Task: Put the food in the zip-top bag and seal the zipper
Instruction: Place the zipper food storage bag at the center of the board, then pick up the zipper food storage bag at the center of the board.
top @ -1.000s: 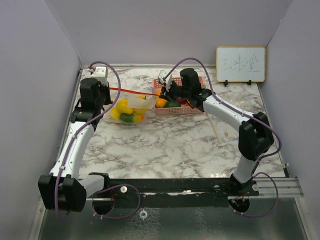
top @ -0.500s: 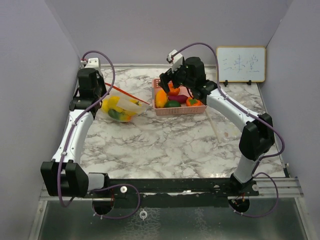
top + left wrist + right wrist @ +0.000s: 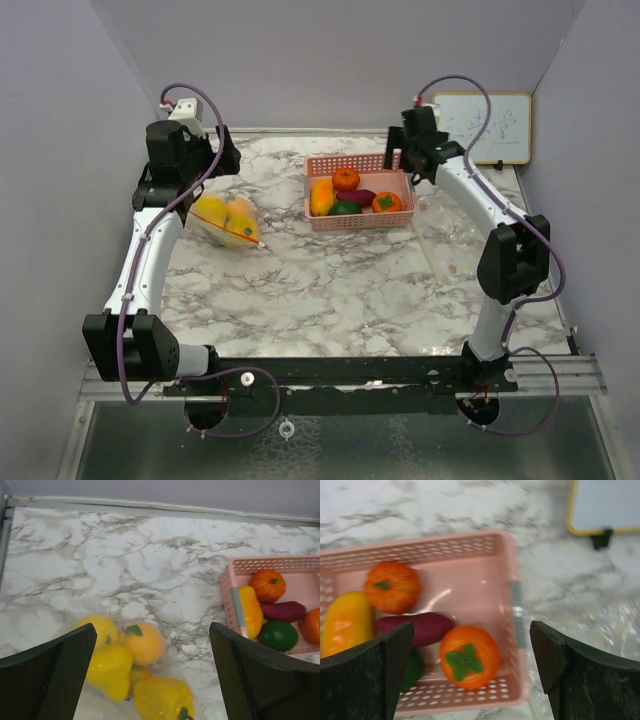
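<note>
Next, my right gripper lowers and draws back past the basket's end onto the plastic's long edge (image 3: 425, 235). The clear crinkly plastic lies empty beside the basket (image 3: 356, 222).
The zip-top bag (image 3: 226, 219) lies on the marble at the left, with yellow and orange food (image 3: 131, 666) inside it. Its orange-red zipper (image 3: 241, 233) runs along its near edge. My left gripper (image 3: 222, 156) hovers behind and above the bag, open and empty, with the bag below its gap (image 3: 152, 630). More food sits in the pink basket (image 3: 356, 222): a persimmon (image 3: 469, 662), an orange fruit (image 3: 392, 586), a purple piece (image 3: 415, 627), a yellow-orange piece (image 3: 345, 622) and a green one (image 3: 278, 635). My right gripper (image 3: 471, 627) hangs open above the basket's right end (image 3: 398, 155), holding nothing.
A small whiteboard (image 3: 481, 128) stands at the back right against the wall. Clear crinkly plastic (image 3: 605, 625) lies on the table just right of the basket. Grey walls close in the left, back and right sides.
</note>
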Controlling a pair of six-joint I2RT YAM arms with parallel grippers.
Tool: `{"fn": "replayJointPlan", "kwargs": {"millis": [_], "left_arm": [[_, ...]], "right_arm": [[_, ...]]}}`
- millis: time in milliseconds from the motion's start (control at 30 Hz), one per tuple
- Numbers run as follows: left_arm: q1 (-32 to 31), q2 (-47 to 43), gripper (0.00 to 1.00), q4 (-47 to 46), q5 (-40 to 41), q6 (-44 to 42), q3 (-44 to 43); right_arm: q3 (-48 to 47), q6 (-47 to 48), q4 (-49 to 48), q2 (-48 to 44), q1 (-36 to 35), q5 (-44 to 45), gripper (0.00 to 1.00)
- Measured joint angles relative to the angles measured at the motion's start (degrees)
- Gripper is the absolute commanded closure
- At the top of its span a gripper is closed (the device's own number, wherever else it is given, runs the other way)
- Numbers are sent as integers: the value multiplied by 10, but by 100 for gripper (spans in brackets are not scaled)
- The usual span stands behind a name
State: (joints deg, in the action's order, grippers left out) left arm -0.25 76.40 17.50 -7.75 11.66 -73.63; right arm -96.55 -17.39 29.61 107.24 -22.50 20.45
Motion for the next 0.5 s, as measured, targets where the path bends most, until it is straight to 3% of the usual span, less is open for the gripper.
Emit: {"fn": "replayJointPlan", "kwargs": {"millis": [200, 333, 500], "left_arm": [[-27, 16, 1, -106, -142, 73, 8], [-67, 35, 1, -136, -196, 104, 41], [-114, 65, 1, -118, -200, 93, 45]], "right_arm": [[22, -117, 147, -4, 143, 37, 0], [109, -130, 180, -52, 137, 41, 1], [180, -115, 203, -109, 117, 0, 0]]}}
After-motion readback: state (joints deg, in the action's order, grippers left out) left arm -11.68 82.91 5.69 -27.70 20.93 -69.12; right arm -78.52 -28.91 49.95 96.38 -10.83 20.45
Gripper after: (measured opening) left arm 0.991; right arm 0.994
